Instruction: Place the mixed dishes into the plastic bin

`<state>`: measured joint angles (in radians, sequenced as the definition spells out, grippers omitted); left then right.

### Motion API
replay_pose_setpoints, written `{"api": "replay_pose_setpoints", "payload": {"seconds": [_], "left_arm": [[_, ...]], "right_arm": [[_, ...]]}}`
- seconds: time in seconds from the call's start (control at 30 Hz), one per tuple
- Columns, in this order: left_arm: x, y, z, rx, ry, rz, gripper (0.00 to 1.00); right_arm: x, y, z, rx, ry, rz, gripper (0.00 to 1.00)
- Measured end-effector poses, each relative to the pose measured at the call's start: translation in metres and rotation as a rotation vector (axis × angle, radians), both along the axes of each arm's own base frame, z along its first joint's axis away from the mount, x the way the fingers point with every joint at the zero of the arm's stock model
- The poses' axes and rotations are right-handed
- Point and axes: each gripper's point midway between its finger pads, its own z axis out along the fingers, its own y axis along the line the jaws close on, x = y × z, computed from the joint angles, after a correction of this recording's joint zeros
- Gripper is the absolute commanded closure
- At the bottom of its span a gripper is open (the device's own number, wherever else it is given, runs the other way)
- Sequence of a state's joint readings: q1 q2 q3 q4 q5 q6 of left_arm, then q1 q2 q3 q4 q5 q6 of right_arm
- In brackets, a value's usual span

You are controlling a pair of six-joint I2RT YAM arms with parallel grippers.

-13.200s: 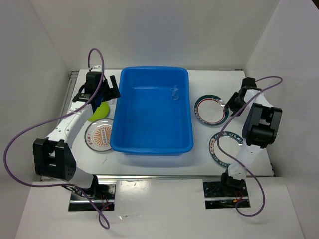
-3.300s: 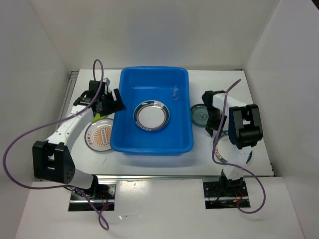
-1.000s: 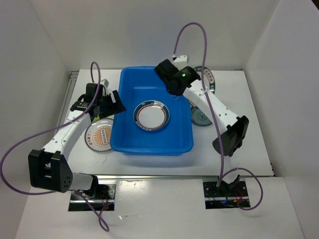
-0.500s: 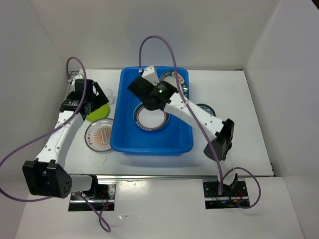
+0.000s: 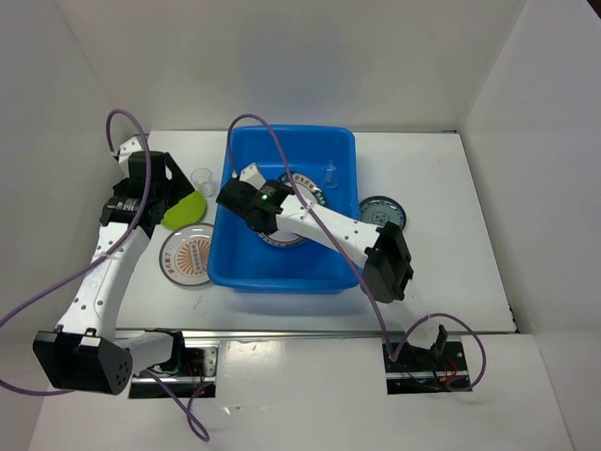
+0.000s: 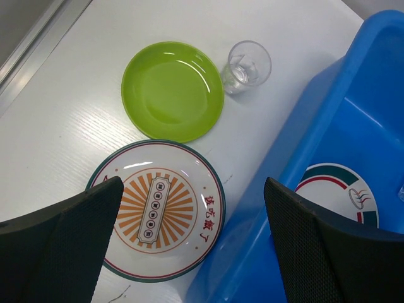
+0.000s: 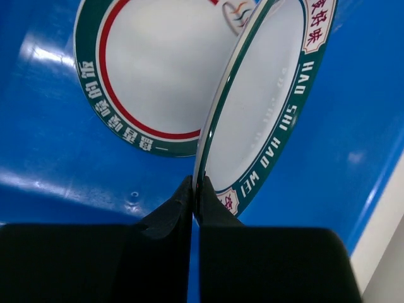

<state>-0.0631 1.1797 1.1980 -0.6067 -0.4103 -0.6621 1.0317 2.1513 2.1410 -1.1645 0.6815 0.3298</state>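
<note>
The held plate is still tilted, so my right gripper will next go down and back toward the side of the bin (image 5: 282,274) by the orange-patterned plate (image 6: 158,208) and set the held plate onto the flat plate.
My right gripper (image 7: 196,188) is shut on the rim of a white plate with a teal lettered rim (image 7: 271,101), holding it tilted on edge inside the blue plastic bin (image 5: 282,274). A second white teal-rimmed plate (image 7: 151,69) lies flat on the bin floor beneath it. In the top view the right gripper (image 5: 272,199) is over the bin's left half. My left gripper (image 6: 192,192) stands wide open and holds nothing, above the orange-patterned plate (image 6: 158,208), with the lime-green plate (image 6: 172,89) and a clear cup (image 6: 247,63) beyond it, all on the table left of the bin.
A small teal plate (image 5: 383,212) lies on the table right of the bin. Another tiny clear cup (image 5: 331,174) stands inside the bin near its far right corner. White walls enclose the table on three sides.
The right arm has swung the held plate from right of the bin toward its left middle. The left arm has drawn back to the left, its jaws fully open.
</note>
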Motion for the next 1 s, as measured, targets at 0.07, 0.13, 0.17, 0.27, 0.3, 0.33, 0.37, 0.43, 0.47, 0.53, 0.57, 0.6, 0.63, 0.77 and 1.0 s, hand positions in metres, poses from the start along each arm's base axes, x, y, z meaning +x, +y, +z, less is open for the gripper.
{"api": "replay_pose_setpoints", "payload": {"seconds": [0.07,0.13,0.17,0.27,0.3,0.33,0.37,0.43,0.47,0.53,0.57,0.6,0.63,0.77,1.0], "left_arm": [[-0.001,0.0,-0.002,-0.001,0.002,-0.001,0.01],[-0.004,-0.002,-0.006,-0.008,0.009,-0.011,0.01],[-0.005,-0.003,-0.008,-0.012,0.013,-0.016,0.01],[-0.008,-0.006,-0.016,-0.021,0.027,-0.027,0.01],[-0.009,-0.006,-0.017,-0.023,0.031,-0.031,0.01],[-0.009,-0.007,-0.018,-0.025,0.031,-0.033,0.01],[-0.008,-0.007,-0.018,-0.027,0.031,-0.035,0.01],[-0.008,-0.008,-0.018,-0.031,0.031,-0.04,0.01],[-0.008,-0.009,-0.019,-0.033,0.032,-0.043,0.01],[-0.008,-0.01,-0.02,-0.036,0.033,-0.046,0.01],[-0.008,-0.011,-0.021,-0.039,0.034,-0.051,0.01],[-0.008,-0.011,-0.021,-0.04,0.033,-0.051,0.01],[-0.008,-0.011,-0.021,-0.041,0.034,-0.053,0.01],[-0.007,-0.013,-0.021,-0.045,0.033,-0.058,0.01],[-0.006,-0.015,-0.022,-0.052,0.025,-0.067,0.01]], "right_arm": [[-0.001,0.003,-0.014,-0.019,0.029,0.012,1.0],[-0.001,0.006,-0.029,-0.041,0.052,0.018,1.0],[-0.001,0.007,-0.038,-0.053,0.063,0.021,1.0],[0.001,0.011,-0.056,-0.081,0.083,0.036,1.0],[0.001,0.011,-0.059,-0.093,0.085,0.042,1.0],[0.002,0.011,-0.06,-0.098,0.085,0.046,1.0],[0.003,0.012,-0.06,-0.099,0.084,0.049,1.0],[0.004,0.014,-0.059,-0.099,0.082,0.057,1.0],[0.006,0.016,-0.059,-0.095,0.08,0.06,1.0],[0.007,0.019,-0.059,-0.092,0.078,0.066,1.0],[0.007,0.02,-0.062,-0.101,0.082,0.072,1.0],[0.007,0.02,-0.063,-0.104,0.083,0.073,1.0],[0.007,0.02,-0.064,-0.107,0.083,0.075,1.0],[0.005,0.023,-0.063,-0.119,0.075,0.097,1.0],[-0.011,0.043,-0.058,-0.131,0.034,0.158,1.0]]}}
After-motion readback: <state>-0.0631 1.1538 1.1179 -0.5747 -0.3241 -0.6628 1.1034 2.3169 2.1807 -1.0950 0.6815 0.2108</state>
